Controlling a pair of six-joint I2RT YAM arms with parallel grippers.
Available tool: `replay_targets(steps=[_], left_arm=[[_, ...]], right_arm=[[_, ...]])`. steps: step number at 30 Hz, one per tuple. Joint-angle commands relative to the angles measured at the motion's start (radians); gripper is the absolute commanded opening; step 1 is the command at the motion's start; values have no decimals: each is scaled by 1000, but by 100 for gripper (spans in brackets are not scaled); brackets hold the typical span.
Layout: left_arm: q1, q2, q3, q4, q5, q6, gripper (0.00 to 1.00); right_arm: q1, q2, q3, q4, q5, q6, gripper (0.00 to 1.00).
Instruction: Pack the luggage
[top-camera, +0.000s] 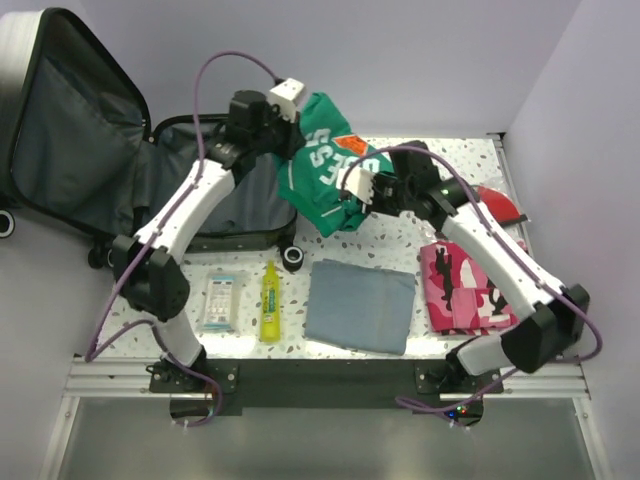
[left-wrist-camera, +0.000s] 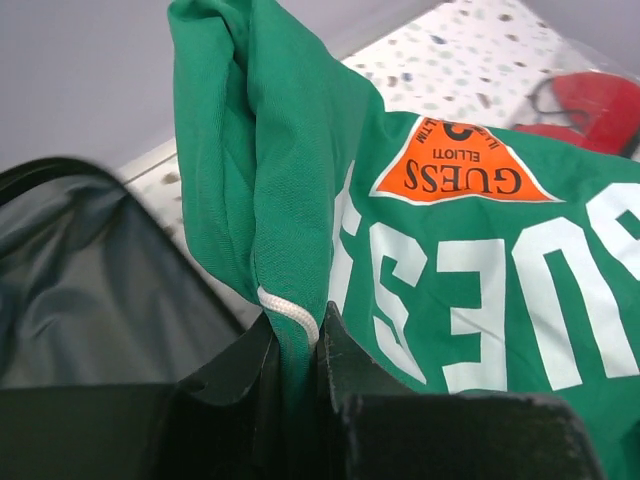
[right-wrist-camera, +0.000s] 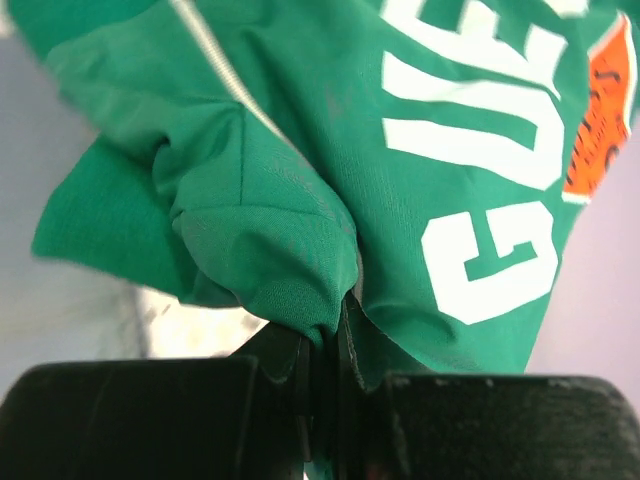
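Note:
I need to move my right gripper to the left in the top view next, down into the luggage's grey base (top-camera: 260, 198), and let go, because the shirt (top-camera: 330, 165) is hanging beside the luggage.
The luggage (top-camera: 70, 150) lies open at the back left, lid raised, dark grey lining showing (left-wrist-camera: 90, 300). A green shirt (top-camera: 330, 165) with white letters and an orange patch hangs in the air between both arms, just right of the case. My left gripper (left-wrist-camera: 297, 335) is shut on a folded edge of the green shirt (left-wrist-camera: 300, 150) with white piping. My right gripper (right-wrist-camera: 327, 325) is shut on a bunched corner of the same shirt (right-wrist-camera: 300, 150). In the top view the left gripper (top-camera: 285, 135) holds the shirt's left side and the right gripper (top-camera: 372, 190) its right side.
On the speckled table lie a folded blue-grey cloth (top-camera: 360, 305), a pink patterned garment (top-camera: 465, 290), a yellow-green bottle (top-camera: 270, 300) and a clear packet (top-camera: 219, 300). A red item (top-camera: 500, 205) sits at the right edge. Walls close in behind and on the right.

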Motion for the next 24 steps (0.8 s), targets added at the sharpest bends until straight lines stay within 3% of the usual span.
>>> replay_targets(steps=[1,10,15,19,24], left_arm=[[80,-178,-132,55,-125,24,0],[267,-422,-435,50,-336,48,0],[306,-522,-566,72,-441,47,0],[359,-551,-657,76,-503,36,0],[421,-533,-715,117,-483,45,0]], right_arm=[[34,121,131,202,2,-62,0],[111,585,449,460,-109,-277,0],[137,739,527,689,-195,-369,0],[144,851,633,688,-294,-430,0],[163,943,687,715,-345,-470,0]])
